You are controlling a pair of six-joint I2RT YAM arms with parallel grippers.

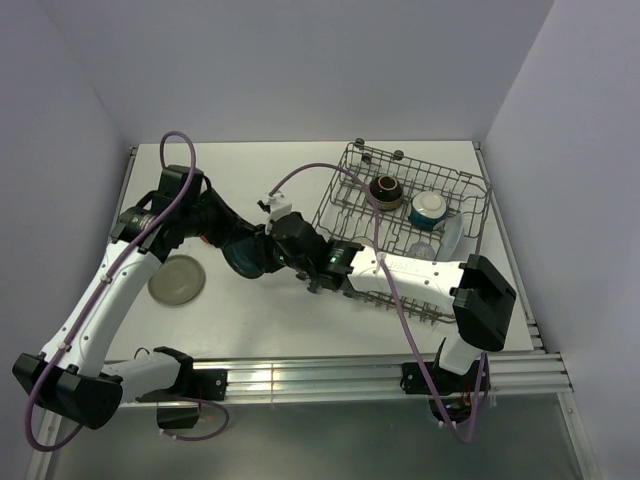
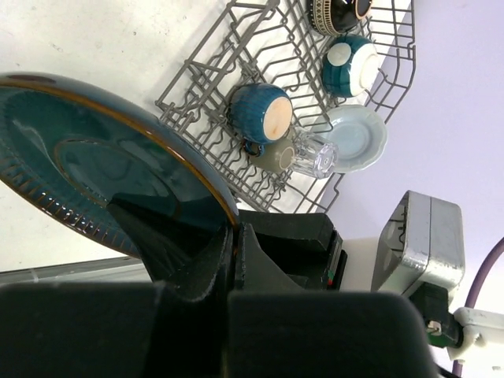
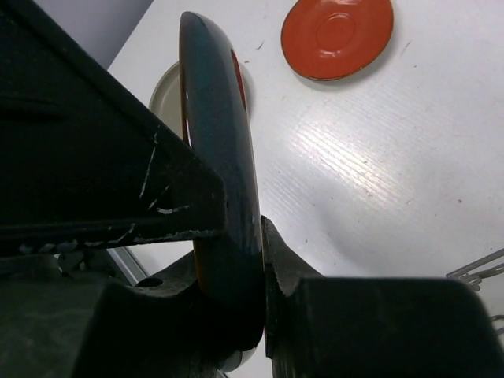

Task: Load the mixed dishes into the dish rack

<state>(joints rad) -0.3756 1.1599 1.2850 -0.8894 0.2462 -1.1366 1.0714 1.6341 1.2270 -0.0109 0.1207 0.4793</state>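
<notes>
My right gripper moves to the right in the top view next, turns and lowers the plate into the rack wires beside the brown bowl, because they stand empty.
A dark teal plate (image 1: 245, 258) is held on edge above the table, left of the dish rack (image 1: 470, 200). My left gripper (image 2: 232, 240) is shut on its rim (image 2: 94, 157). My right gripper (image 3: 258, 260) is shut on the same plate (image 3: 220, 157) from the opposite side. In the top view the left gripper (image 1: 228, 243) and right gripper (image 1: 278, 250) meet at the plate. The rack holds a brown bowl (image 1: 386, 190), a cream/teal bowl (image 1: 428, 208), a pale blue plate (image 2: 356, 138) and a clear glass cup (image 2: 315, 153). A grey-beige plate (image 1: 177, 280) and a red-orange plate (image 3: 337, 35) lie on the table.
A dark blue mug (image 2: 261, 113) stands upside down in the rack beside the glass cup. White walls close the table at the back and both sides. A metal rail (image 1: 330, 375) runs along the near edge.
</notes>
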